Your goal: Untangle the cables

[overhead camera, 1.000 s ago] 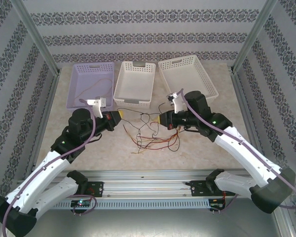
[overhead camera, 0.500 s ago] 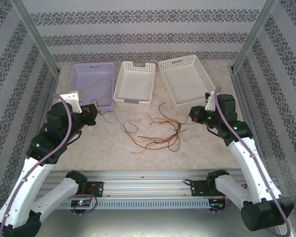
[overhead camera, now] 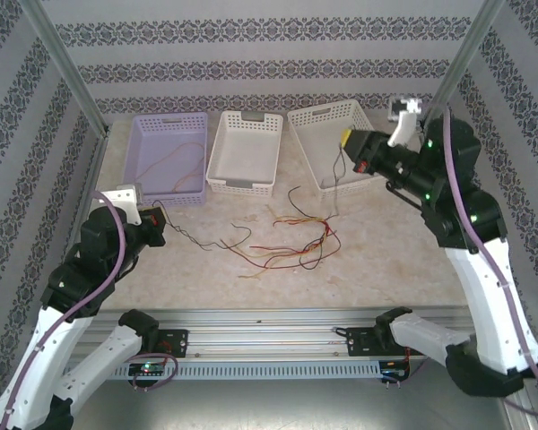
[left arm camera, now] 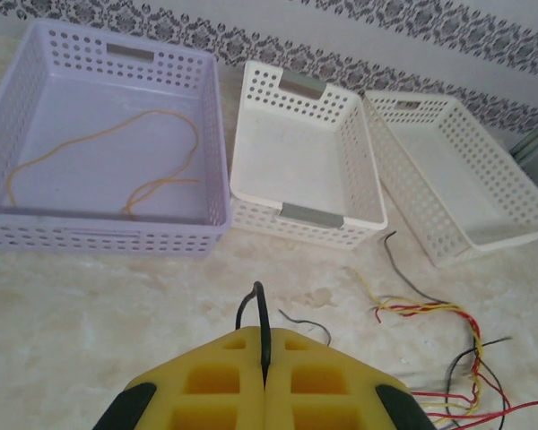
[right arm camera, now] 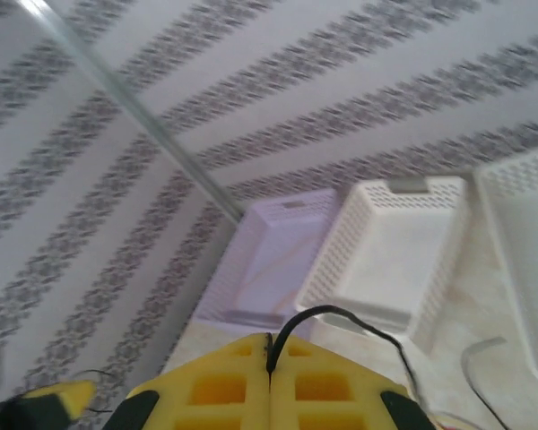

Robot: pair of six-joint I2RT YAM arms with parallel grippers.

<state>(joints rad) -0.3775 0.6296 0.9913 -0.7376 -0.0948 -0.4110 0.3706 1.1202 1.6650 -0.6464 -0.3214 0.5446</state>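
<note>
Next, the right gripper swings the dark cable across and outward over the middle white basket (right arm camera: 387, 249) and releases it inside, since that basket stands open and empty.
The cables (overhead camera: 291, 246) lie as a loose red, yellow and black tangle on the table's middle, also at the right of the left wrist view (left arm camera: 430, 309). My left gripper (overhead camera: 161, 215) sits low at the left, shut on one black cable (left arm camera: 262, 313) that trails right toward the tangle (overhead camera: 202, 242). My right gripper (overhead camera: 345, 141) is raised at the back right, shut on a dark cable (right arm camera: 332, 312) that hangs down toward the tangle (overhead camera: 338, 179). Both pairs of yellow fingers (left arm camera: 206, 385) (right arm camera: 215, 385) are pressed together on their cables.
Three baskets line the back: a purple basket (overhead camera: 166, 119) with a tan cable (left arm camera: 108, 143) inside, a middle white basket (overhead camera: 242, 184) and a right white basket (overhead camera: 327, 112). Metal frame posts (overhead camera: 72, 90) stand at both sides.
Both arms have drawn apart from the middle. The left pulled back to the near left, the right rose to the back right, each dragging its cable out of the tangle.
</note>
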